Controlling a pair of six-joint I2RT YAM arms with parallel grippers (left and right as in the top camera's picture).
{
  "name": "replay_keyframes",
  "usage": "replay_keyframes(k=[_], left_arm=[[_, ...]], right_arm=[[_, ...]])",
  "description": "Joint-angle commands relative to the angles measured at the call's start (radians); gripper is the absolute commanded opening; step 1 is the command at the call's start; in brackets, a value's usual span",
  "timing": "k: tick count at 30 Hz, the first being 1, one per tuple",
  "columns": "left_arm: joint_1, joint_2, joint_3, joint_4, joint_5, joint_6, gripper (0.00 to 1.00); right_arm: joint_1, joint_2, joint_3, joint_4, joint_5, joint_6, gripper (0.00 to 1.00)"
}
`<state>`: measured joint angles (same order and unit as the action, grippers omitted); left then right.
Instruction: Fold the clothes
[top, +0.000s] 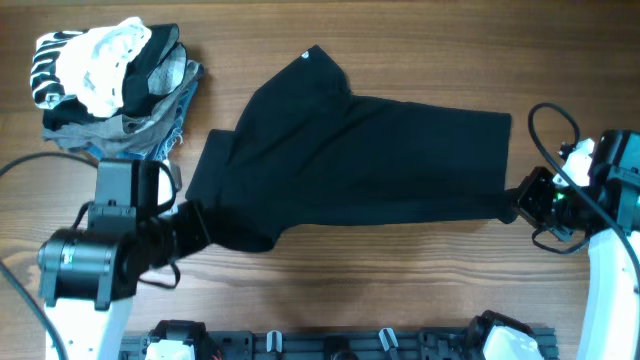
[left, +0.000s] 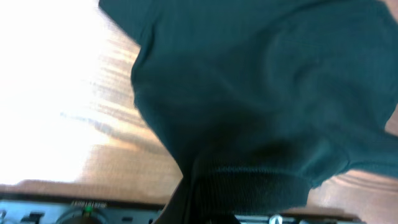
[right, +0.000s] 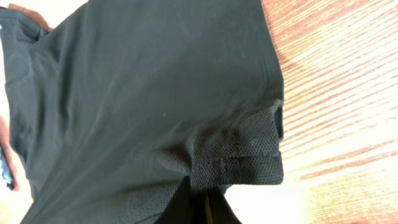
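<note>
The garment's pinched corner is still held up and not yet folded over, so my left gripper will next carry it outward onto the garment's part beside the denim pile and let go.
The black garment (top: 360, 150) lies spread across the middle of the wooden table, a tiny white mark near its far tip. My left gripper (top: 205, 228) is shut on the garment's left near corner; in the left wrist view the ribbed black edge (left: 249, 180) bunches right at the fingers. My right gripper (top: 512, 205) is shut on the garment's right near corner; in the right wrist view the mesh hem (right: 242, 162) is pinched between the dark fingers (right: 202, 202). The cloth looks stretched between both grippers.
A pile of white-striped, grey and blue denim garments (top: 110, 85) sits at the far left corner. A black rail with fixtures (top: 340, 345) runs along the near edge. A cable (top: 555, 120) loops by the right arm.
</note>
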<state>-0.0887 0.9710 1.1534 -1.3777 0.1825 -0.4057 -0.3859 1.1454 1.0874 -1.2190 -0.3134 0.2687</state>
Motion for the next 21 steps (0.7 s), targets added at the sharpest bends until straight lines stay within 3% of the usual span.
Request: replay_keyframes(k=[1,5,10,11,12,13,14,16,19,21], left_arm=[[-0.017,0.087,0.016,0.088,-0.027,0.006,0.04],[-0.114,0.288,0.016,0.278,-0.037,0.044,0.04],[-0.138,0.55,0.016,0.46,-0.198,0.043,0.04],[-0.138,0.588,0.016,0.529,-0.223,0.043,0.08],[-0.135,0.616,0.016,0.595,-0.238,0.043,0.21],[-0.132,0.629,0.016,0.637,-0.238,0.043,0.27],[-0.127,0.632,0.016,0.673,-0.237,0.043,0.48],[-0.122,0.617,0.048,0.653,-0.236,0.075,0.61],[-0.123,0.579,0.134,0.59,-0.221,0.197,0.69],[-0.123,0.572,0.198,0.592,-0.13,0.297,0.73]], right_arm=[[0.003,0.072,0.014,0.034,-0.001,0.023,0.04],[0.003,0.217,0.014,0.142,-0.003,0.031,0.04],[0.003,0.357,0.014,0.335,-0.079,0.023,0.04],[0.003,0.38,0.014,0.375,-0.099,0.023,0.1],[0.003,0.398,0.014,0.418,-0.106,0.02,0.35],[0.003,0.41,0.014,0.451,-0.106,0.018,0.49],[0.003,0.415,0.014,0.472,-0.106,0.018,0.55],[0.002,0.411,0.015,0.486,-0.106,-0.003,0.57],[0.002,0.394,0.025,0.477,-0.103,-0.033,0.55],[0.015,0.388,0.092,0.43,-0.103,-0.058,0.53]])
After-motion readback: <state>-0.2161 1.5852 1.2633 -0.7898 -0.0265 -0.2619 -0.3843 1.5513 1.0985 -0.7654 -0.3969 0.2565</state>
